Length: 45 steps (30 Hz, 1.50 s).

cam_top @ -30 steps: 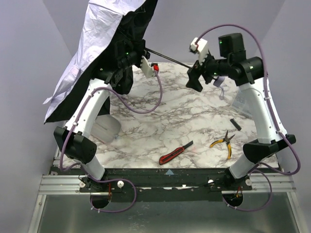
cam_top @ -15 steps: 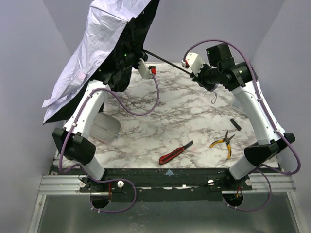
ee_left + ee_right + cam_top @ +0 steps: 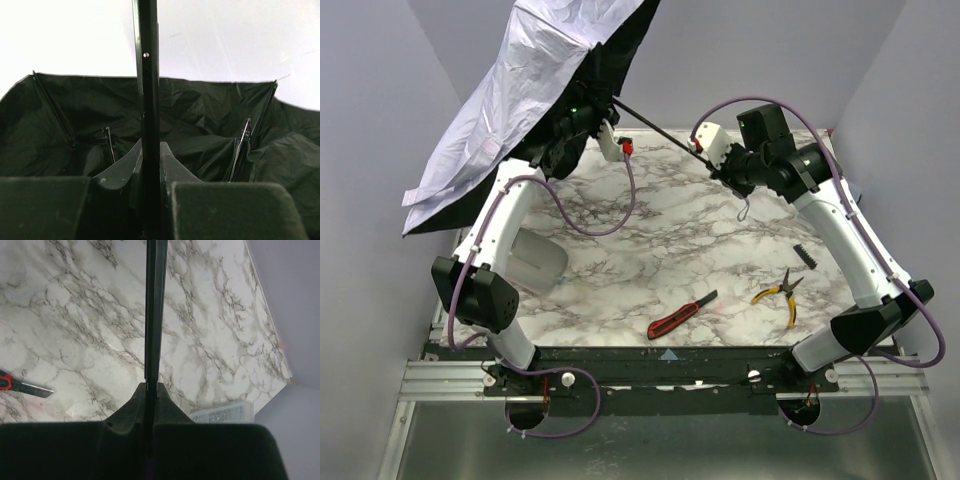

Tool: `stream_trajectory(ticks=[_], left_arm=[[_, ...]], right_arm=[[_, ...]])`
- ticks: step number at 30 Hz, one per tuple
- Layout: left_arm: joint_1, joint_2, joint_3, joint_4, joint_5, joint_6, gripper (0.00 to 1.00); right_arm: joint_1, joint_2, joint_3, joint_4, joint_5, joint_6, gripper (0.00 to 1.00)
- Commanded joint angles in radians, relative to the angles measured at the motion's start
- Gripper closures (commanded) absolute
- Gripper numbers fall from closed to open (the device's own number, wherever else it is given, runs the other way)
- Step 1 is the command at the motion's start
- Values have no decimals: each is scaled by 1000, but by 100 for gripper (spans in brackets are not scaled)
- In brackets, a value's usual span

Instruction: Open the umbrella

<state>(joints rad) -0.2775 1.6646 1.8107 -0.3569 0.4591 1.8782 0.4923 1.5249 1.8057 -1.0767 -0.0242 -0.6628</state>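
I need to push my left gripper along the umbrella's stem next, deeper under the canopy (image 3: 186, 145), and let go there, because the black lining (image 3: 200, 115) sags in folds between the ribs.
The umbrella (image 3: 520, 90) stands spread at the back left, pale lavender outside and black inside. Its thin black shaft (image 3: 655, 125) slants down to the right above the table. My left gripper (image 3: 588, 112) is shut on the shaft close under the canopy. The left wrist view shows the shaft (image 3: 148, 100) pinched at my left gripper (image 3: 149, 150), with black lining (image 3: 200, 115) and a metal rib (image 3: 242, 140) behind. My right gripper (image 3: 712, 157) is shut on the shaft's lower end, the shaft (image 3: 154, 315) running out of my right gripper (image 3: 151, 387). A cord loop (image 3: 745, 208) hangs below it. The handle is hidden.
A red-and-black utility knife (image 3: 680, 314) lies near the front middle of the marble table (image 3: 660, 250), its tip also seen in the right wrist view as the knife (image 3: 20, 385). Yellow pliers (image 3: 780, 293) lie at the right. A translucent container (image 3: 535, 262) sits at the left.
My right gripper has moved left to the shaft's end and closed on it. The left arm has swung the canopy slightly up and back.
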Motion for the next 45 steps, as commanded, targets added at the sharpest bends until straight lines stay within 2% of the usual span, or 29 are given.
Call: stream_trajectory(ticks=[1, 6, 13, 27, 36, 45], left_arm=[[182, 26, 89, 270, -247, 63, 89], [231, 80, 137, 323, -288, 71, 84], [268, 146, 174, 396, -361, 85, 83], [336, 239, 263, 389, -490, 50, 90], [395, 290, 313, 400, -563, 44, 91], [436, 301, 280, 472, -637, 26, 91]], right_arm=[[-19, -24, 32, -275, 10, 0, 100], [-19, -19, 66, -296, -28, 8, 100], [-20, -8, 88, -323, -53, 23, 100], [-18, -35, 45, -341, -82, 36, 100], [-18, -81, -76, -341, -55, 16, 100], [-19, -146, -253, -335, -30, 9, 100]])
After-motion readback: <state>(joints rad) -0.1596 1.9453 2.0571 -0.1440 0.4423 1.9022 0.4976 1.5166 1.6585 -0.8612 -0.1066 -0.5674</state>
